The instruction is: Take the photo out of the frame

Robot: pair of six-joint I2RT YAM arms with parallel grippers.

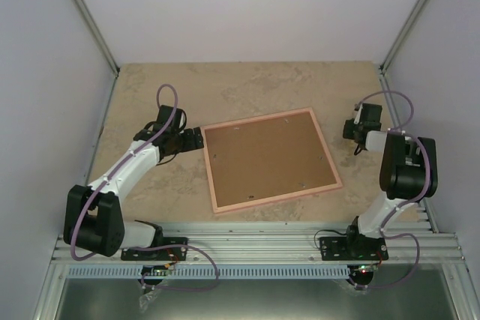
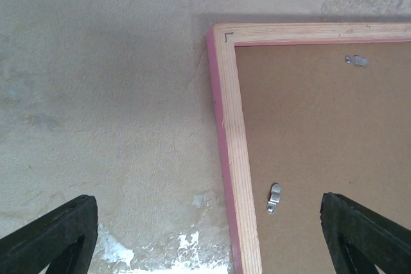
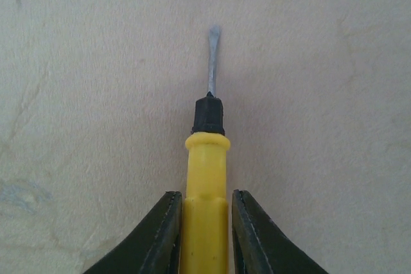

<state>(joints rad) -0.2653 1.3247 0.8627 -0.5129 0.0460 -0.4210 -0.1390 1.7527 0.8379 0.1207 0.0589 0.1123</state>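
Observation:
Next, my left gripper moves back and down onto the middle of the pink frame's left side (image 1: 211,174), which is narrow and fits between the open fingers.
The frame (image 1: 270,158) lies face down in the middle of the table, with pink rails, a tan wood back and a brown backing board held by small metal clips (image 2: 274,198). The photo is hidden under the board. My left gripper (image 1: 196,139) is open and empty at the frame's far left corner. In the left wrist view its jaws (image 2: 205,239) straddle the frame's left rail (image 2: 234,158). My right gripper (image 1: 354,133) is to the right of the frame over bare table, shut on a yellow-handled screwdriver (image 3: 205,178) whose metal blade (image 3: 212,62) points away from me.
Tan stone-patterned table (image 1: 247,88) enclosed by white walls on three sides. A ribbed aluminium rail (image 1: 255,241) carries both arm bases along the near edge. A second clip (image 2: 356,61) sits near the frame's top rail. White scuffs (image 2: 186,248) mark the table.

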